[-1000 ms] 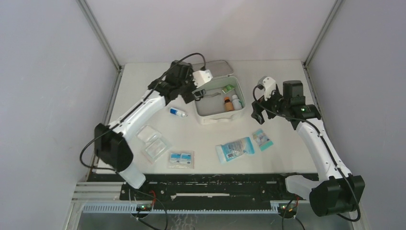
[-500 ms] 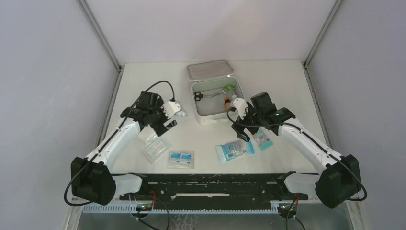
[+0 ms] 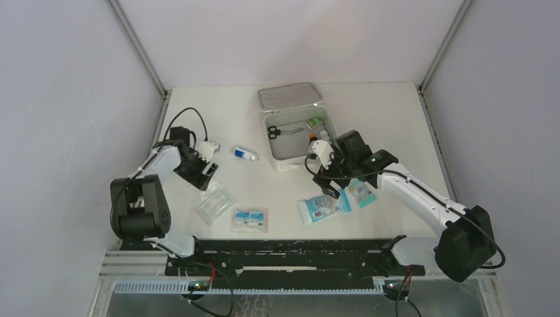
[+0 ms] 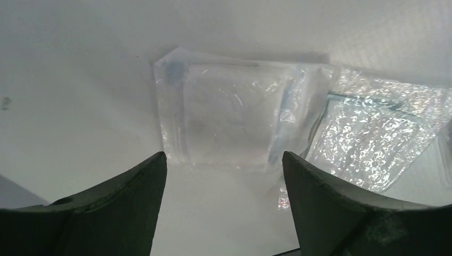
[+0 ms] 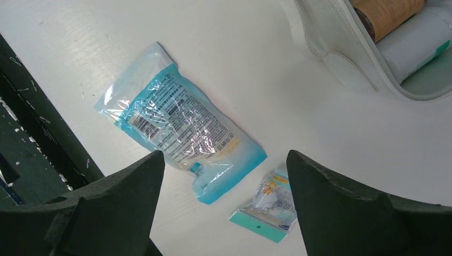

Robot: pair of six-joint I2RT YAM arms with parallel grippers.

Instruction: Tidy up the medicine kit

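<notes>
The robot's right gripper will next move up and to its left in the top view, over the kit (image 3: 300, 163), to receive the clear packet, which is under the robot's left gripper.
The medicine kit (image 3: 300, 163) is a white soft case standing open at the table's far middle, its lid (image 3: 289, 97) folded back. Inside lie scissors (image 3: 274, 131), a green box (image 3: 315, 122) and small bottles (image 3: 318, 139). My left gripper (image 3: 206, 175) (image 4: 224, 160) is open, low over a clear flat packet (image 4: 224, 117) at the left, with nothing between its fingers. My right gripper (image 3: 332, 187) (image 5: 224, 160) hangs open and empty just in front of the kit's right corner (image 5: 341, 53), above a blue pouch (image 5: 178, 122) (image 3: 321, 207) and a small teal packet (image 5: 266, 205).
A second, crinkly clear packet (image 4: 373, 144) lies against the first. A small blue-and-white bottle (image 3: 245, 154) lies left of the kit. A pair of blue sachets (image 3: 249, 219) sits near the front edge. The black rail (image 3: 290, 254) runs along the near side.
The left arm has swung from the kit back to the left, down over the clear packets. The right arm has come forward and lower, over the blue pouch.
</notes>
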